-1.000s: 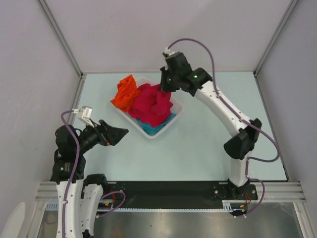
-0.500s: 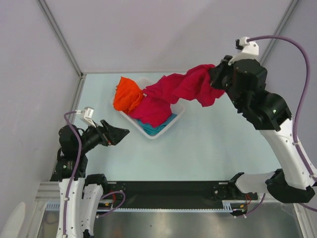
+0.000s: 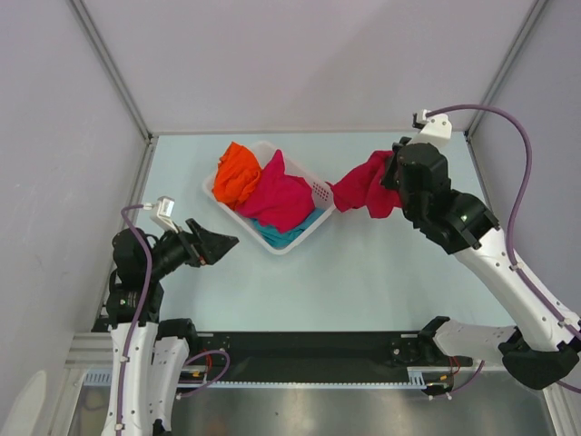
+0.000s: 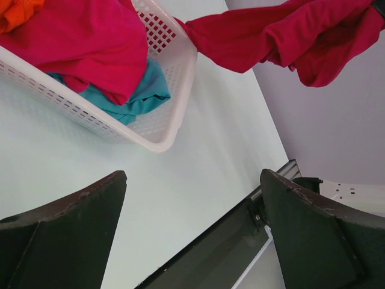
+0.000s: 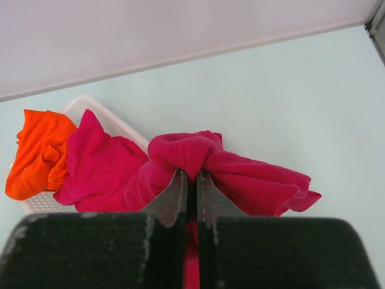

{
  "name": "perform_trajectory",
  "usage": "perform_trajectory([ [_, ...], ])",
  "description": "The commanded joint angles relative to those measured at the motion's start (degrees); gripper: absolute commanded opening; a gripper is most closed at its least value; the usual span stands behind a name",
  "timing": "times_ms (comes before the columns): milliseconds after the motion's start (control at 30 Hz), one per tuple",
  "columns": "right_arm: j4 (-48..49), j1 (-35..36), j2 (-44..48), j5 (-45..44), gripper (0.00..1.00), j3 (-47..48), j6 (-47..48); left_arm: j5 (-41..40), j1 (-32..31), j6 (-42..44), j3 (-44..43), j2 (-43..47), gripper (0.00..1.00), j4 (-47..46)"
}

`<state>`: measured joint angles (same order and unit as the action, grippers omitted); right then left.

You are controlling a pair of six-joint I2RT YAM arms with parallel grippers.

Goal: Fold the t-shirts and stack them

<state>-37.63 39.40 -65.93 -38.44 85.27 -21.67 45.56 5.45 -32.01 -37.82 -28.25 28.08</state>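
The table is bare beside the white mesh basket (image 3: 320,190), so my right gripper will next lower the bunched crimson-pink t-shirt there and let go of it.
My right gripper (image 3: 392,177) is shut on a bunched crimson-pink t-shirt (image 3: 366,187), held above the table right of the white mesh basket (image 3: 320,190). The shirt's left end reaches the basket's right rim. In the right wrist view the fingers (image 5: 178,194) pinch a fold of this shirt (image 5: 240,177). More crimson-pink cloth (image 3: 281,198) lies in the basket; I cannot tell whether it is joined to the held piece. An orange t-shirt (image 3: 238,173) hangs over the basket's far left corner, and a teal t-shirt (image 3: 289,233) lies underneath. My left gripper (image 3: 227,242) is open and empty, left of the basket.
The basket stands at an angle at the back centre of the pale table. In the left wrist view the basket's corner (image 4: 180,78) is near, with the table's front rail (image 4: 240,235) below. Grey walls enclose the back and both sides.
My right arm has pulled the crimson-pink shirt up and right out of the basket, then drawn it lower and closer to the basket's rim. The left arm has barely moved.
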Motion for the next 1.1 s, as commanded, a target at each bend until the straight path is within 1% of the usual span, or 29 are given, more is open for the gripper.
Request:
perform_trajectory([
  [0,6.25,-0.46,2.82,-3.14,0.00,-3.35,-2.76,0.84,0.44,-1.30,0.65,-0.66,1.00,-2.50],
  [267,6.16,-2.92,1.95,-2.61,0.00,-8.63,-4.96,1.02,0.52,-1.13,0.91,-1.54,1.00,-2.67],
  [567,5.20,-5.38,1.25,-0.85,0.00,-11.27,-8.38,1.20,0.52,-1.48,3.19,-3.21,1.00,-5.48],
  [800,5.28,-7.93,1.33,0.90,0.00,-14.34,-11.11,3.57,0.61,-1.21,5.83,-8.39,1.00,-7.33],
  [900,5.81,-10.82,1.95,4.40,0.00,-16.10,-12.25,5.23,0.52,-1.83,7.59,-10.41,0.99,-8.73],
  [967,6.25,-12.41,1.34,6.08,0.04,-17.07,-12.34,6.29,0.52,-2.00,8.64,-11.21,1.00,-10.40],
  [1033,6.25,-12.94,0.37,9.42,0.20,-17.77,-12.34,6.55,0.52,-3.22,9.95,-11.83,0.99,-11.89],
  [1067,6.25,-13.03,-0.85,10.48,0.31,-18.82,-12.95,7.95,0.52,-3.93,10.48,-11.92,1.00,-13.73],
])
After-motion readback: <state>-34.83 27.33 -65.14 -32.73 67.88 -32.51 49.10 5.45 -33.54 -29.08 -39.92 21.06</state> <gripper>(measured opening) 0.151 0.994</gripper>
